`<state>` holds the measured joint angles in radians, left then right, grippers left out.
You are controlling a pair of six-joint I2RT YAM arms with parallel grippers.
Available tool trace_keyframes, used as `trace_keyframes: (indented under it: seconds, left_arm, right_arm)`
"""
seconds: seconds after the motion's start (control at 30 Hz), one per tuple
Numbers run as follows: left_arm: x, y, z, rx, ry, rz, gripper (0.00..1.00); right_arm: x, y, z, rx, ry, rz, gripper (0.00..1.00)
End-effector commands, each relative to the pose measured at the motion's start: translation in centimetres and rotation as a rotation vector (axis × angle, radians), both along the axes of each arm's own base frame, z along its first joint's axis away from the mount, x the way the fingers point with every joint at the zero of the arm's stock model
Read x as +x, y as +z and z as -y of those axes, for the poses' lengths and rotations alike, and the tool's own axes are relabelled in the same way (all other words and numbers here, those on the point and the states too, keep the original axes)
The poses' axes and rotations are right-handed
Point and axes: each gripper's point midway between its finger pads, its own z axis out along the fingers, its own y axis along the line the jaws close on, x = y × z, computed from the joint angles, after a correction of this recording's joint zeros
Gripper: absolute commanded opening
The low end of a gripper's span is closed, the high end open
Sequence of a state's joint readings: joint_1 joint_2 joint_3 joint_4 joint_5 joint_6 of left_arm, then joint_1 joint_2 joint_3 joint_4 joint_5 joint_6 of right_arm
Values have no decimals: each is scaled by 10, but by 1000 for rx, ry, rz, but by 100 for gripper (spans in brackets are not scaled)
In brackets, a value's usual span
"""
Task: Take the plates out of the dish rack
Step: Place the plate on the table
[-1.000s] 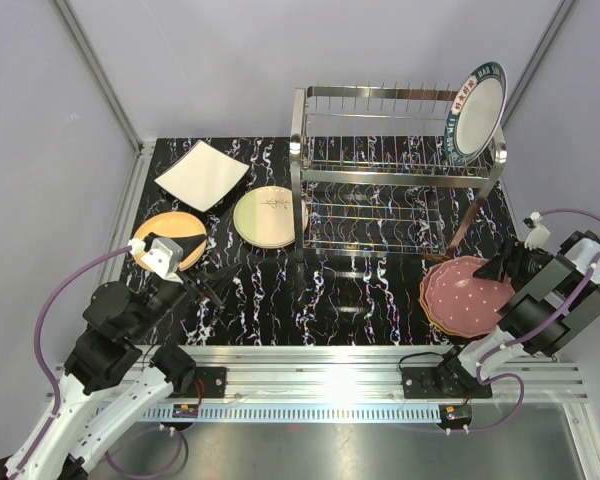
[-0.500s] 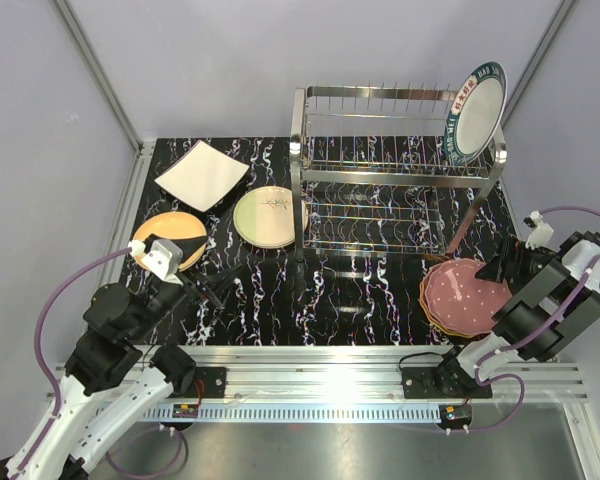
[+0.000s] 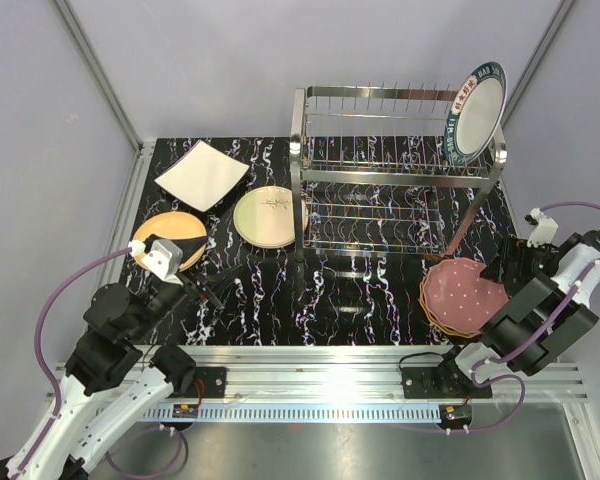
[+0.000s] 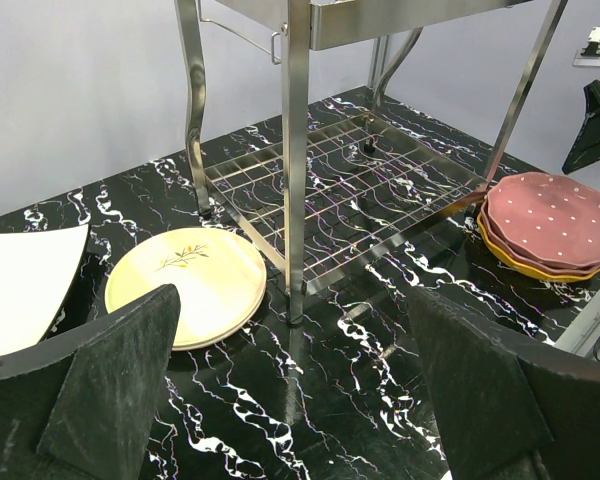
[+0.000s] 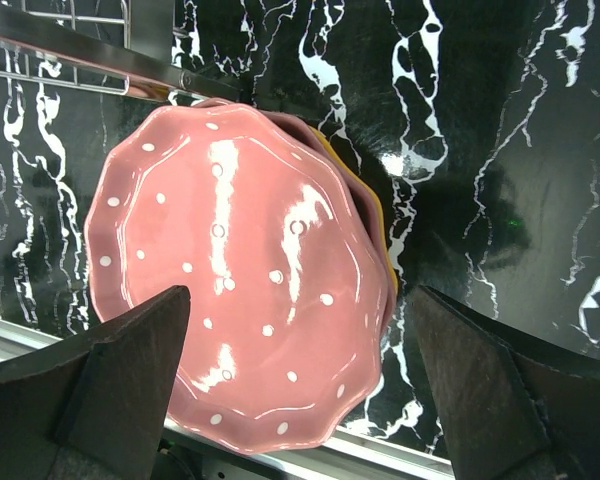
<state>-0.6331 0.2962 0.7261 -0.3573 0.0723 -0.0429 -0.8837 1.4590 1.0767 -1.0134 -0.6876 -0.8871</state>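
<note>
My right gripper rises outward next, tilting up onto the white plate's near rim [image 3: 497,115], since the plate stands above and outward of it in the rack [image 3: 395,170].
The chrome dish rack [image 3: 395,170] stands at the back right, and one white plate with a dark patterned rim [image 3: 477,112] stands upright in its top tier. A pink polka-dotted plate [image 5: 230,270] lies on top of a stack [image 3: 463,295] over a yellow-orange plate [image 5: 372,210]. My right gripper [image 5: 300,300] hovers open over the stack's right edge, holding nothing. On the left lie a white square plate [image 3: 202,175], a pale green twig plate [image 3: 268,215] and an orange plate [image 3: 175,238]. My left gripper [image 4: 292,330] is open and empty, high over the table.
The rack's front leg [image 4: 296,200] stands straight ahead of my left gripper, and its lower wire shelf [image 4: 350,190] is bare. An aluminium rail [image 3: 380,365] runs along the near table edge. Grey walls close the left, back and right.
My right gripper has opened fully and drawn back slightly towards the near right, leaving the pink dotted plate lying on the stack. The left arm has not moved.
</note>
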Motion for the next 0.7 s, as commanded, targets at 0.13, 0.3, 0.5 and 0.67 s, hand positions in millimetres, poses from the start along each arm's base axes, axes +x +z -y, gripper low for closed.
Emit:
trace_keyframes:
  seconds: [0.13,0.3,0.5,0.67]
  left_arm:
    - [-2,14,4,-31,-26,45,99]
    - [-2,13,5,-45,-28,43,99]
    - [-3,14,3,-42,-26,47,99]
    - [-4,18,3,-36,-27,60,99]
  right_arm:
    - [1,36,5,-163,55,97,100]
    - [-2,57,2,-231,67,142,100]
    - [-2,110,-2,-346,14,266,100]
    - [1,174,-28,-288,-40,402,100]
